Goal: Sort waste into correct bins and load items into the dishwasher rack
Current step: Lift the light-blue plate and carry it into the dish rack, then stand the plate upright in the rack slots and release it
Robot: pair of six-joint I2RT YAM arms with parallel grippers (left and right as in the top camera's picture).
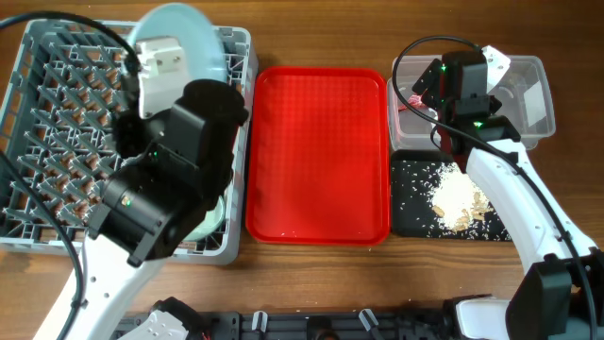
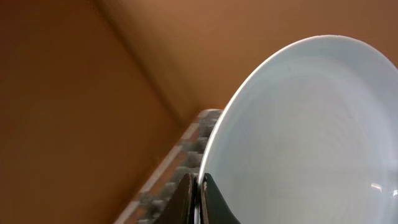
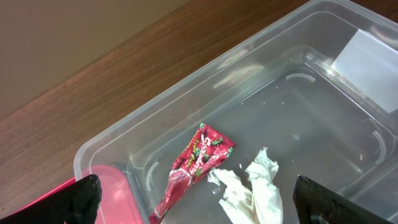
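Note:
Because the light blue plate stands on edge over the grey dishwasher rack [image 1: 57,123], I will bring my left gripper down toward the rack's far wires and release the plate's rim.
My left gripper [image 2: 199,198] is shut on the rim of the light blue plate [image 2: 298,137], which stands on edge over the grey dishwasher rack [image 1: 57,123]. Overhead, the plate [image 1: 184,33] shows at the rack's right side and the left arm hides the fingers. My right gripper [image 3: 199,205] hangs open above the clear tub [image 3: 186,93] with nothing between its fingers. On the tub's floor below it lie the red wrapper [image 3: 199,158] and the crumpled white tissue [image 3: 255,186]. Rice-like scraps [image 1: 458,198] are heaped in the black tray [image 1: 411,203].
A flat red tray [image 1: 319,151] lies between the rack and the two bins. The clear tub [image 1: 528,94] sits behind the black tray at the right. Cables run over the rack's far left corner and loop above the right arm.

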